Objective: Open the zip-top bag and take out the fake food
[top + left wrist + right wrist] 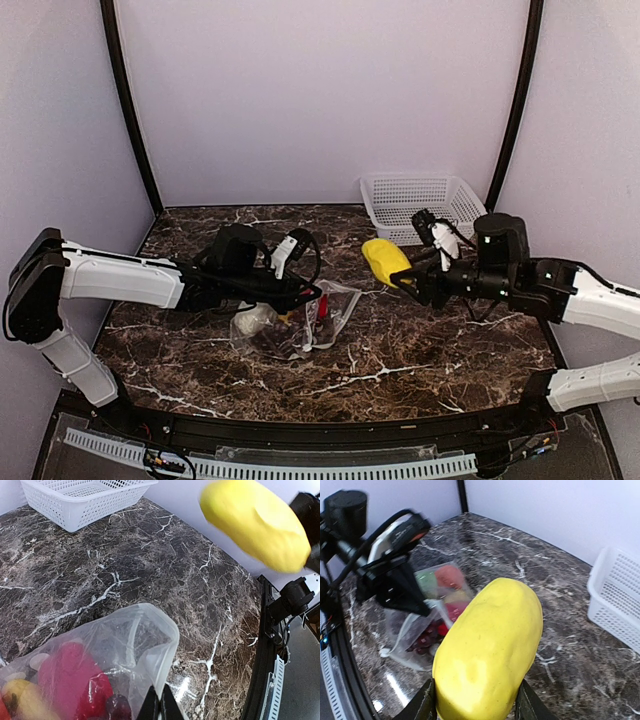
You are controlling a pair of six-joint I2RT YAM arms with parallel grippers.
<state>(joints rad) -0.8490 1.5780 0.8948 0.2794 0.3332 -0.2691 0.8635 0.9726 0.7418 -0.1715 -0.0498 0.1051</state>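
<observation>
The white lattice basket is empty, so my right gripper will next move outward over it, lower into its end nearest the bag and release the yellow piece (385, 260).
The clear zip-top bag (305, 322) lies open on the dark marble table, with red, purple and yellow fake food (75, 685) still inside. My left gripper (160, 711) is shut on the bag's open rim (165, 645) and holds it up. To the right of the bag my right gripper (475, 705) is shut on a large yellow lemon-like toy food (492, 645) and holds it in the air above the table. From above, that yellow piece (385, 260) hangs right of the bag and in front of the basket.
A white lattice basket (418, 200) stands at the back right of the table. The table's black front edge (300, 425) runs along the near side. The left arm (120, 280) reaches in from the left, low over the marble.
</observation>
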